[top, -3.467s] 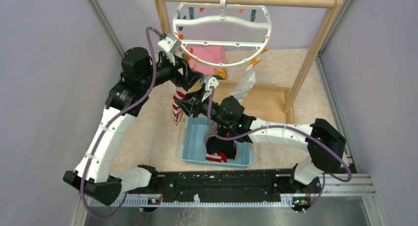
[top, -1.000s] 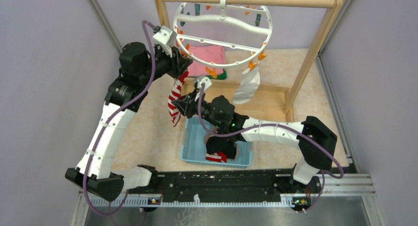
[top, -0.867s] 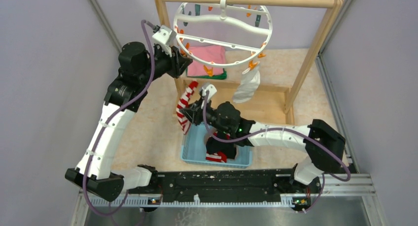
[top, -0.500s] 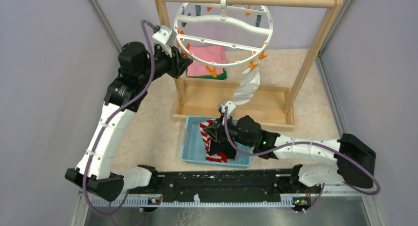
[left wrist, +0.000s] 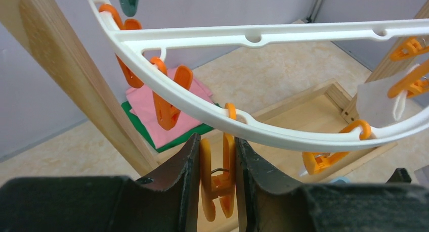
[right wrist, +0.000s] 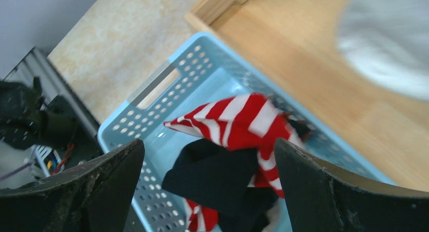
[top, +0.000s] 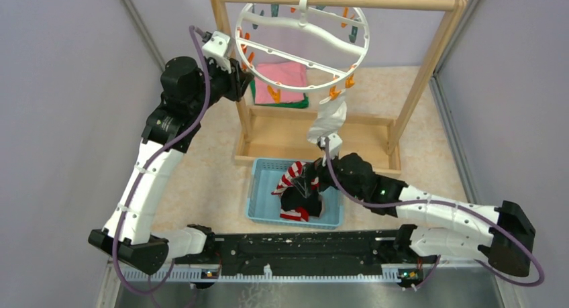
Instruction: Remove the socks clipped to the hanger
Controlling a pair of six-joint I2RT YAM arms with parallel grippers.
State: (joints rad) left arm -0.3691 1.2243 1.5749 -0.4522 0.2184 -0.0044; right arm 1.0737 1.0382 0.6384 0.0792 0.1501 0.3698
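Observation:
My right gripper moves up and outward from the basket (top: 262,204) next and closes on the white sock's lower end (top: 321,129), since an orange clip still holds it.
The white ring hanger (top: 302,43) hangs from the wooden rack. My left gripper (top: 236,80) reaches its left rim and is shut on an orange clip (left wrist: 217,184), which hangs from the hanger rim (left wrist: 263,37) with its tips spread and nothing in them. A white sock (top: 329,123) is still clipped at the lower right rim, seen as sock (left wrist: 377,98) in the left wrist view. My right gripper (top: 310,180) stands wide open over the blue basket (top: 262,204). Below the gripper (right wrist: 207,186), a red-and-white striped sock (right wrist: 238,121) rests loose on a black sock (right wrist: 212,176).
The wooden rack frame (top: 429,60) and its base tray (top: 362,143) stand behind the basket. A folded pink-and-green cloth (top: 285,80) lies at the back. Grey walls close in on both sides. A second striped sock (top: 294,215) lies in the basket.
My right gripper carried the red-and-white sock from the hanger down to the basket, then opened and let it go. My left gripper shut on the clip; the hanger swung slightly.

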